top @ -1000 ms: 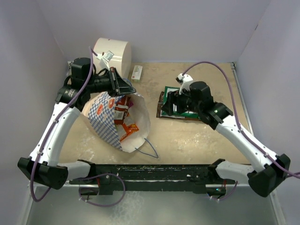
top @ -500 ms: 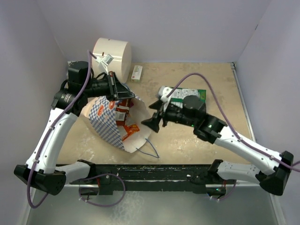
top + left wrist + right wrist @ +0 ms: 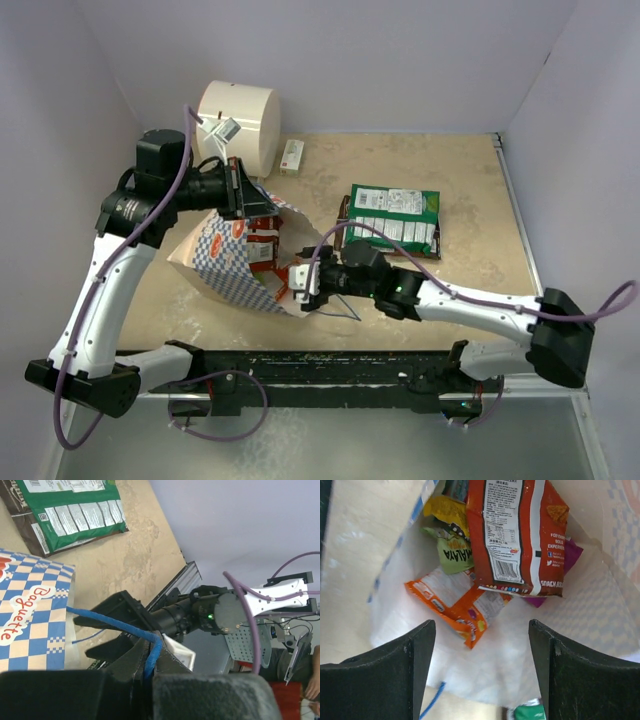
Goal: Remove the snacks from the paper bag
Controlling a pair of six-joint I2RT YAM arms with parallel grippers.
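Note:
My right gripper goes left in the top view, into the bag onto the red-orange packet's near edge (image 3: 262,268) (image 3: 520,591) next, since that packet lies over the others.
The blue-and-white checkered paper bag (image 3: 222,262) lies on its side with its mouth toward the right. My left gripper (image 3: 243,190) holds up the bag's upper rim and is shut on its blue cord handle (image 3: 115,624), which runs between the closed jaws of this gripper (image 3: 150,657). My right gripper (image 3: 300,284) is at the bag's mouth, open and empty (image 3: 482,630). Inside lie a red-orange packet (image 3: 517,535), an orange packet (image 3: 455,605), a small green one (image 3: 452,555) and a purple one (image 3: 568,555). A green packet (image 3: 393,215) lies on a brown one on the table.
A big cream cylinder (image 3: 240,120) stands at the back left, with a small white-and-red box (image 3: 292,156) beside it. The bag's other cord handle (image 3: 335,310) trails on the table under my right arm. Walls close in on three sides.
My right arm left the green packet on the table and swung left and down to the bag's mouth. My left gripper kept its hold on the handle and shifted slightly left.

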